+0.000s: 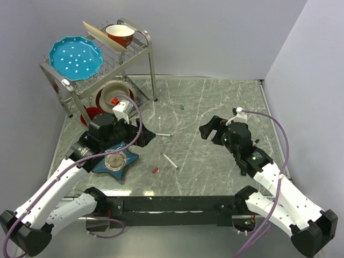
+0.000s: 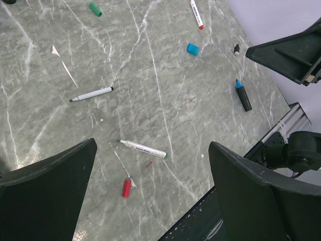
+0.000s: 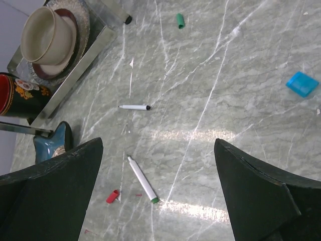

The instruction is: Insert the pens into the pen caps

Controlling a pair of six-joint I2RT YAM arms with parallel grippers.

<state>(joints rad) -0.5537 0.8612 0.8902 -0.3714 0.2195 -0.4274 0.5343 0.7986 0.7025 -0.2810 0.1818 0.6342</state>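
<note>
My right gripper moves outward, to the right in the top view and down onto the red-ended pen's white body next, since bare marble surrounds the pen.
The pens lie apart on the marble table. A white pen with green ends lies near a red cap. Farther off lies a white pen with a black end. Also here are a red-ended pen, a dark pen with a blue tip, a green cap, a blue cap and a black cap. My left gripper and right gripper hover open and hold nothing.
A metal dish rack stands at the back left with a blue plate and a red bowl. A blue star-shaped dish lies under my left arm. Grey walls close the back and right sides.
</note>
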